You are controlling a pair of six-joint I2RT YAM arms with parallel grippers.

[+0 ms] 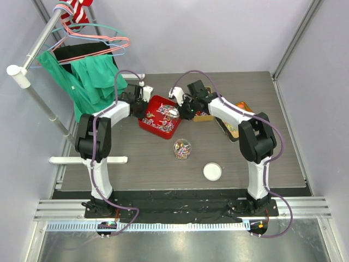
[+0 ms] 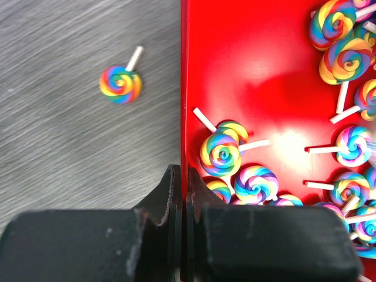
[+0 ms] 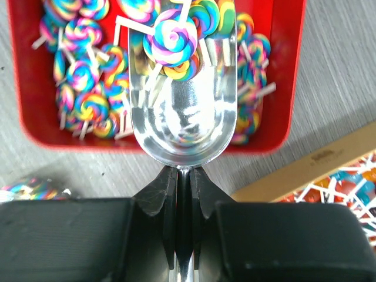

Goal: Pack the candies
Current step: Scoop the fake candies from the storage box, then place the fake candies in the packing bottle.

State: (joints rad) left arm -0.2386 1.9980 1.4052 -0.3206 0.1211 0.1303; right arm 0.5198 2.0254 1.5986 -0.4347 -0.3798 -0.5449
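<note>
My left gripper moves down and slightly toward the loose lollipop next, then releases the tray's rim (image 2: 185,177), as the scoop over the tray already holds lollipops.
The candies are rainbow swirl lollipops on white sticks; several lie in a red tray (image 1: 146,124), which also shows in the left wrist view (image 2: 258,70). My left gripper (image 2: 183,171) is shut on the tray's left rim, at its far-left edge in the top view (image 1: 143,106). My right gripper (image 3: 183,171) is shut on the handle of a metal scoop (image 3: 183,117). The scoop sits over the tray with a few lollipops (image 3: 173,38) at its front lip. One loose lollipop (image 2: 120,84) lies on the table just outside the tray.
A clear round jar (image 1: 182,148) holding lollipops stands in front of the tray, with its white lid (image 1: 212,171) nearer the front right. A wooden tray (image 1: 240,117) of other sweets lies under the right arm. A green cloth (image 1: 92,82) and hangers hang on a rack at back left.
</note>
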